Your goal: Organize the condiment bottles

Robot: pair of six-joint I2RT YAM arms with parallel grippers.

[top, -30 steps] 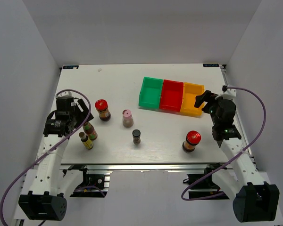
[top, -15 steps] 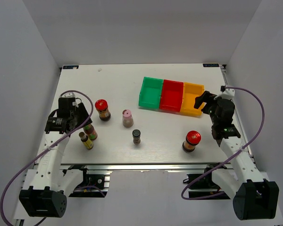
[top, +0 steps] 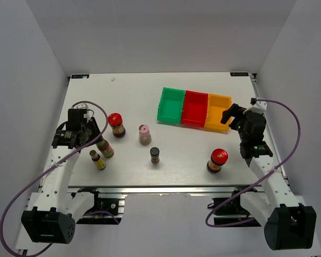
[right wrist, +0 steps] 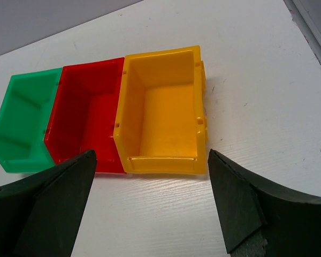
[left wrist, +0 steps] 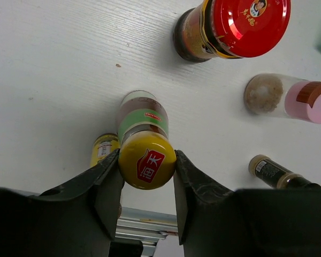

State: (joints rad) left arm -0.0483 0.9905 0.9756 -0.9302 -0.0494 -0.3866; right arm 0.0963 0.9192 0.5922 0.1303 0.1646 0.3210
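I will lift my left gripper, move the slim dark bottle outward and to the right in the top view, lower it and let go, because the green bin's far end is empty.
My left gripper is shut on the yellow cap of a slim dark bottle that stands near the table's front left; both jaws press against the cap. From above, this gripper covers the top of that bottle. A second slim yellow-labelled bottle stands just beside it. One red-lidded jar, a pink-lidded jar and a small black-lidded jar stand to the right. Another red-lidded jar stands front right. My right gripper hangs open and empty before the orange bin.
Green, red and orange bins sit in a row at the back right, all empty in the right wrist view. The table's front edge and its metal rail lie in front of the held bottle.
My left gripper has closed from wide open onto the slim bottle's cap and shifted slightly toward the right. The right arm has barely moved.
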